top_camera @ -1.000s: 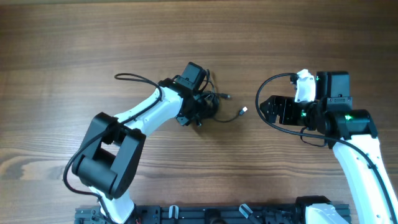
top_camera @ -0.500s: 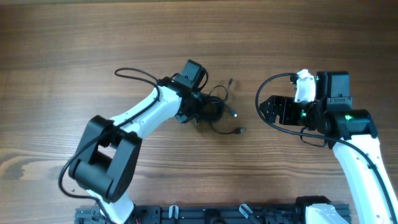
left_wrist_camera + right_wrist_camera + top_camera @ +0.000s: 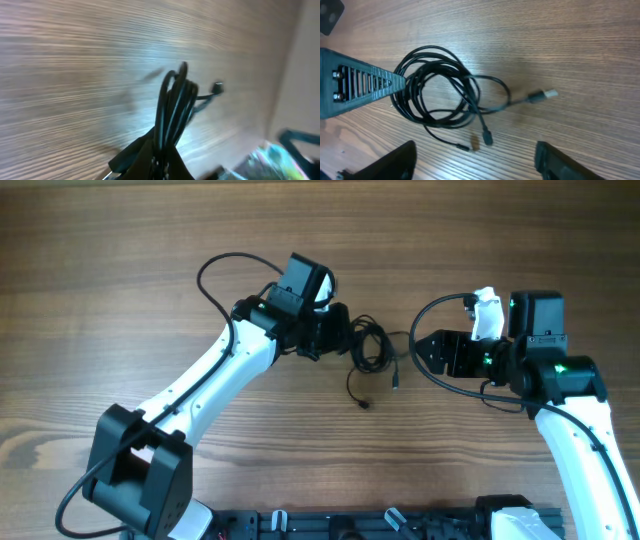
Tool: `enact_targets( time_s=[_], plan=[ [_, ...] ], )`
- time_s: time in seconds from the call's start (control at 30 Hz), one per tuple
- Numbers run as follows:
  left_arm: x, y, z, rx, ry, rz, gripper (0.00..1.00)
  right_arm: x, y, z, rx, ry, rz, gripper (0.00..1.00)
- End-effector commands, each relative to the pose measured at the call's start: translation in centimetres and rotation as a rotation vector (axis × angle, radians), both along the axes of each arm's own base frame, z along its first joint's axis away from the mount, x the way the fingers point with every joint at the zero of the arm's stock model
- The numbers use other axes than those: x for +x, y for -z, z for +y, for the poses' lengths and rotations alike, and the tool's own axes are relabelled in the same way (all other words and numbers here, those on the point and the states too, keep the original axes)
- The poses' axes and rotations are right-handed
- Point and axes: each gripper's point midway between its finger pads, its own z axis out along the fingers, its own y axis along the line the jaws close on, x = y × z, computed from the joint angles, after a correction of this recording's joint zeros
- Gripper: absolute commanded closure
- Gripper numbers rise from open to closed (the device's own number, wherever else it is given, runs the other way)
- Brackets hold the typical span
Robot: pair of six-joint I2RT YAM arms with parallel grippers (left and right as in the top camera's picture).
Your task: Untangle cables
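I will carry the loops with my left gripper toward my open right gripper next, and then I will pull them to the left in the overhead view.
The cables (image 3: 367, 346) are a bunch of thin black loops, and my left gripper (image 3: 343, 337) is shut on the bunch's left side. Two loose ends trail toward the table's front, one plug (image 3: 362, 403) and another (image 3: 397, 380). In the left wrist view the cables (image 3: 173, 102) rise out of the shut left gripper (image 3: 162, 162), a small plug (image 3: 217, 88) sticking out to the right. The right wrist view shows the cables (image 3: 437, 85) pinched by the left gripper's finger (image 3: 362, 82), and a silver-tipped plug (image 3: 546, 94). My right gripper (image 3: 422, 352) stands open just right of the bunch, nothing between its fingers (image 3: 387, 162).
The wooden table (image 3: 120, 270) lies all round the bunch. A thick black robot cable (image 3: 222, 268) arches over the left arm, and another (image 3: 432, 315) loops by the right wrist. A dark rail (image 3: 330, 525) runs along the front edge.
My left gripper has shut on the bunch and carried it up and to the right, toward the right gripper. The loose ends now trail below it. The right jaws have narrowed a little.
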Motion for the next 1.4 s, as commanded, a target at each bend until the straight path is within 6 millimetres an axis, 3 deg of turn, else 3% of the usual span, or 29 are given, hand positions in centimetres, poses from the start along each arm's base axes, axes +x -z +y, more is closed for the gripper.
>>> enact_targets(
  time_s=[0.0,0.37,0.43,0.5,0.57,0.67,0.73,0.83,0.9,1.0,1.1,1.37],
  plan=[
    [-1.5,-4.0,-2.4,-0.193,0.152,-0.026,0.96,0.3,-1.0,0.8,0.035,-0.030,-0.020,0.28],
    [-2.5,-6.8,-4.3,-0.357,0.263,-0.041,0.96,0.2,1.7,2.4,0.030,-0.083,0.079,0.35],
    [-2.5,-7.0,-4.4,-0.364,0.267,-0.047,0.96,0.2,2.7,2.5,0.027,-0.085,0.114,0.45],
    [-2.4,-7.0,-4.4,-0.363,0.265,-0.049,0.96,0.3,3.6,2.5,0.023,-0.083,0.145,0.64],
    [-2.4,-7.0,-4.4,-0.362,0.265,-0.050,0.96,0.4,4.4,2.5,0.021,-0.083,0.173,0.75],
    [-2.4,-7.0,-4.4,-0.362,0.265,-0.050,0.96,0.4,5.4,2.4,0.012,-0.078,0.206,0.82],
    [-2.4,-7.0,-4.3,-0.362,0.265,-0.049,0.96,0.5,6.1,2.1,-0.008,-0.068,0.224,0.95],
    [-2.1,-6.4,-4.0,-0.329,0.242,-0.049,0.96,0.8,6.8,1.0,-0.070,-0.033,0.230,0.96],
    [-1.6,-5.0,-3.2,-0.249,0.206,-0.060,0.96,1.0,7.4,-0.6,-0.131,0.072,0.261,0.96],
    [-0.2,-0.9,1.1,0.033,0.049,-0.046,0.96,0.2,8.7,-5.1,-0.281,0.383,0.365,0.96],
    [0.5,1.3,5.4,0.228,-0.062,-0.026,0.96,-1.0,9.0,-8.1,-0.390,0.555,0.411,0.96],
    [2.9,2.0,12.5,0.294,-0.252,0.038,0.96,-1.4,9.0,-9.3,-0.433,0.630,0.417,0.96]
  ],
)
